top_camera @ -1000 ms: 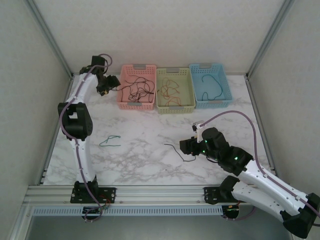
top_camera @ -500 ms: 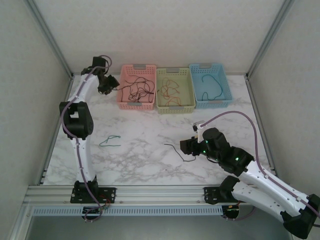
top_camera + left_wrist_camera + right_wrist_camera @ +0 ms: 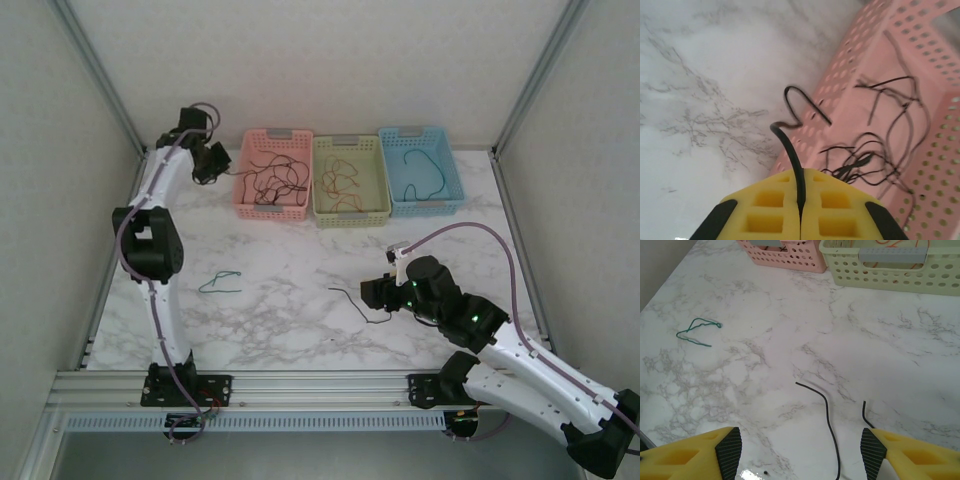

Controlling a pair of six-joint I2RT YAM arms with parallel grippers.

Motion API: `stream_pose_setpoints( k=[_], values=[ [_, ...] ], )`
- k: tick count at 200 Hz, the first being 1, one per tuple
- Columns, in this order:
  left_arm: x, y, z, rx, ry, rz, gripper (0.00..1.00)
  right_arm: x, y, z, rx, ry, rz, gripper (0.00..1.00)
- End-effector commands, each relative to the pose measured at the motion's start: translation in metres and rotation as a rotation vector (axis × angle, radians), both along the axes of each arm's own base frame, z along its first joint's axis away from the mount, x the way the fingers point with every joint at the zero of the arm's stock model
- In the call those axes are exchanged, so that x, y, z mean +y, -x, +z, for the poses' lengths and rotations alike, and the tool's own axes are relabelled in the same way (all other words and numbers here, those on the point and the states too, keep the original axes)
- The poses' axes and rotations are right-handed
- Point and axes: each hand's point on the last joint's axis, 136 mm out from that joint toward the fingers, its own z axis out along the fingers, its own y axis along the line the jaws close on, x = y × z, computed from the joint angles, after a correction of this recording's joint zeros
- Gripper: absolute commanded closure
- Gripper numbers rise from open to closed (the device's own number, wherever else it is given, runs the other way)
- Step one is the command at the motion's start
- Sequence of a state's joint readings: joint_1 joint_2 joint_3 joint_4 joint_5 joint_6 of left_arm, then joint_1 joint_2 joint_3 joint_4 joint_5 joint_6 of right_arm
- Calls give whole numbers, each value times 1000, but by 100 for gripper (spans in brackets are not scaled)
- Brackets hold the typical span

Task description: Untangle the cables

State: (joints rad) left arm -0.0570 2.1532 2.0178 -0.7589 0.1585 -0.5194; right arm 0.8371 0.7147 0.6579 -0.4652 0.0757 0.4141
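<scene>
The cable goes up and over the inside of the pink basket next, just past the side of the basket beside it, and my left gripper releases it where black ones lie.
My left gripper (image 3: pixel 213 160) hovers just left of the pink basket (image 3: pixel 243 183). In the left wrist view the left gripper (image 3: pixel 801 174) is shut on a black cable (image 3: pixel 789 145) that curls up over the basket wall (image 3: pixel 860 45). More black cables (image 3: pixel 885 150) lie tangled inside. Out on the marble, my right gripper (image 3: pixel 376 293) stands open, well above a loose black cable (image 3: pixel 352 298). That cable (image 3: pixel 828 415) runs below the open jaws of the right gripper (image 3: pixel 799 449). A green cable (image 3: pixel 220 283) lies on the table at the left, also seen as the green cable (image 3: pixel 697 330) in the right wrist view.
Three baskets stand in a row at the back: pink, a yellow-green basket (image 3: pixel 350 216) with orange and red cables (image 3: pixel 340 182), and a blue basket (image 3: pixel 426 208) with a dark blue-green cable (image 3: pixel 420 175). Metal frame rails border the table.
My left gripper has shut on the black cable and drawn a little to the left, away from the pink basket. The right arm has stayed put.
</scene>
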Motion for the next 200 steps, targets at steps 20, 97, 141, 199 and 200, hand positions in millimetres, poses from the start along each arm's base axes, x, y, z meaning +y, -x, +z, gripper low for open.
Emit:
stream_pose_setpoints(
  k=[20, 97, 141, 199, 200],
  values=[
    [2, 18, 109, -254, -34, -35, 100, 0, -2, 4, -13, -7, -2, 33],
    [-38, 29, 160, -363, -264, -362, 100, 2, -2, 0, 0, 1, -1, 33],
    [-70, 17, 130, -311, -335, -557, 100, 1, -2, -2, 7, 3, -3, 33],
    [-92, 0, 90, -241, -278, -660, 100, -2, 0, -6, 18, 6, -11, 33],
    [-93, 0, 89, -238, -277, -662, 100, -2, 0, -6, 19, 7, -10, 33]
  ],
)
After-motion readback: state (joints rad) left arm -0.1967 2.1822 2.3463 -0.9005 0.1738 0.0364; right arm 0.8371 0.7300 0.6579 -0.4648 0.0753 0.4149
